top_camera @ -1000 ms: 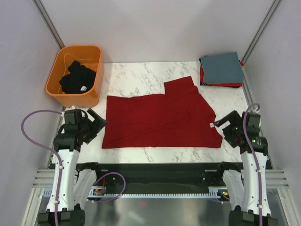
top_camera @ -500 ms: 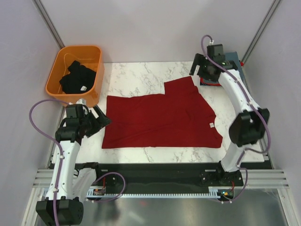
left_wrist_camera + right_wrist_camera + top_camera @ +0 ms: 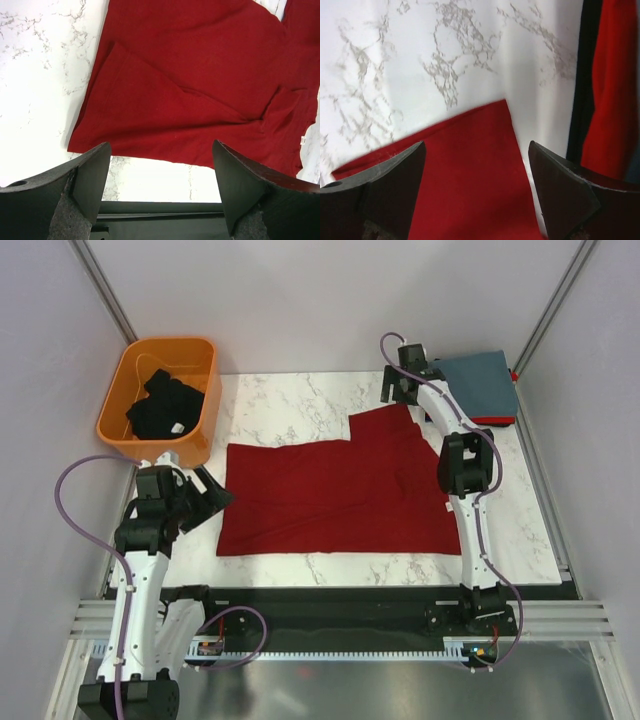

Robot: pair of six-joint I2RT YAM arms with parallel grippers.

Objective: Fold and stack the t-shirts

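Next, my right gripper lowers to the far corner of the red t-shirt's sleeve, since that corner lies flat on the marble table between its open fingers.
A dark red t-shirt (image 3: 340, 490) lies spread flat on the marble table (image 3: 290, 405), with its white tag (image 3: 449, 506) at the right. My left gripper (image 3: 205, 498) is open and empty just off the shirt's left edge; the left wrist view shows the shirt (image 3: 200, 85) ahead of the open gripper (image 3: 161, 150). My right gripper (image 3: 398, 390) is open and empty, reached out over the far corner of the sleeve (image 3: 470, 170). A black shirt (image 3: 165, 405) lies in the basket. A folded stack (image 3: 475, 388), grey-blue on top and red below, sits at the far right.
The orange plastic basket (image 3: 125, 435) stands at the far left corner. The folded stack's red edge (image 3: 607, 100) lies just right of my right gripper (image 3: 476, 147). The table's dark front rail (image 3: 160, 212) runs below my left gripper. Grey walls enclose the table.
My right arm has swung from the near right edge out to the far side, over the sleeve corner beside the folded stack. My left arm has hardly moved. The shirt lies as before.
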